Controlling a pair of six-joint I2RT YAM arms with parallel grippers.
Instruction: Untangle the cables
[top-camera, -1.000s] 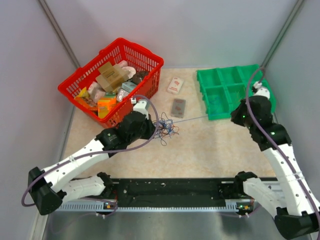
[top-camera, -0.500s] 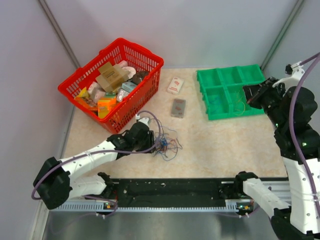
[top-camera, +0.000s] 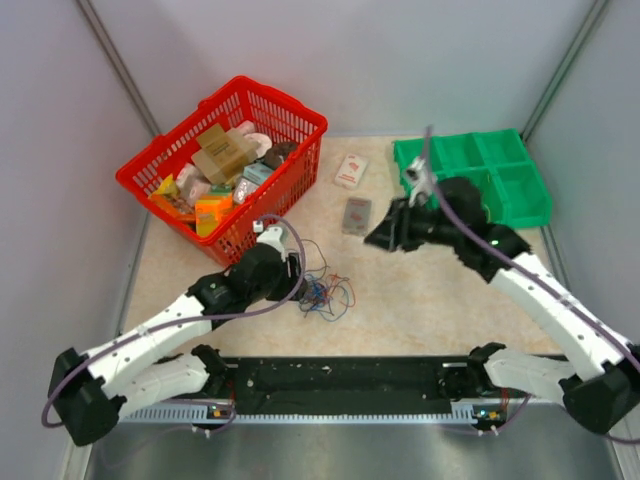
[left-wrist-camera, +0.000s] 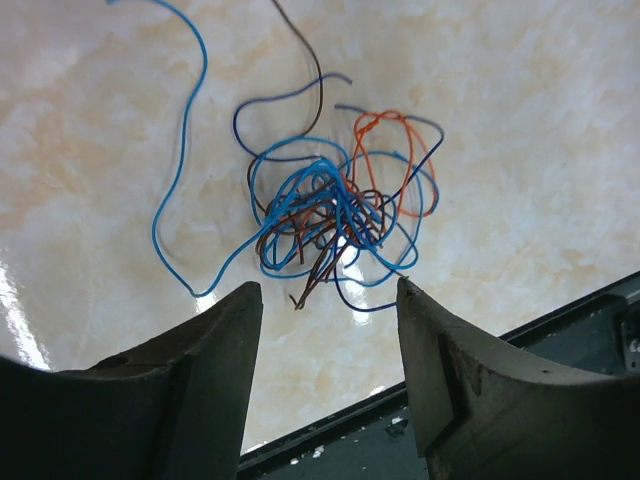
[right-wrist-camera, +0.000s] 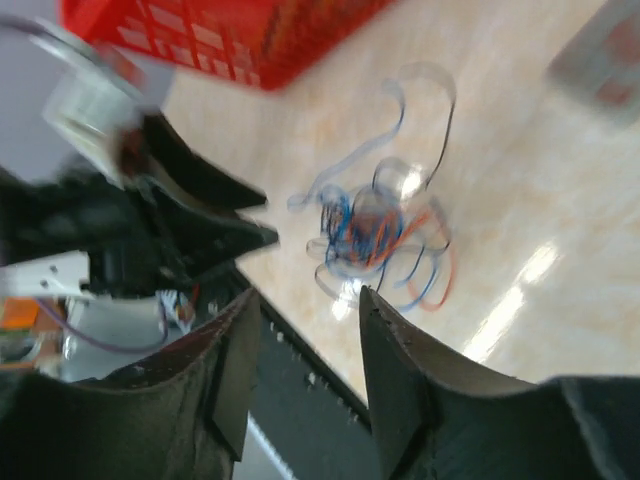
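The dark blue wire curves out beside the orange loop at the edge of the tangle, so next I will move my right gripper down onto that arc (top-camera: 350, 287) (right-wrist-camera: 436, 268).
The cables (top-camera: 323, 293) lie as a loose tangle of thin blue, orange and dark wires on the beige tabletop; they also show in the left wrist view (left-wrist-camera: 330, 205) and, blurred, in the right wrist view (right-wrist-camera: 378, 232). My left gripper (top-camera: 296, 281) hovers just left of the tangle. Its jaws (left-wrist-camera: 327, 284) are open with nothing between them. My right gripper (top-camera: 379, 237) hangs above the table to the upper right of the tangle, pointing toward it. It too is open and empty (right-wrist-camera: 307, 293).
A red basket (top-camera: 305, 150) full of packaged goods stands at the back left, close to the left arm. A green compartment tray (top-camera: 512, 195) sits at the back right. Two small packets (top-camera: 350, 171) (top-camera: 356, 215) lie between them. A black rail (top-camera: 350, 378) runs along the near edge.
The left gripper opened and let go of the tangle, which now lies free. The right arm swung from over the green tray to the table's middle and opened its jaws.
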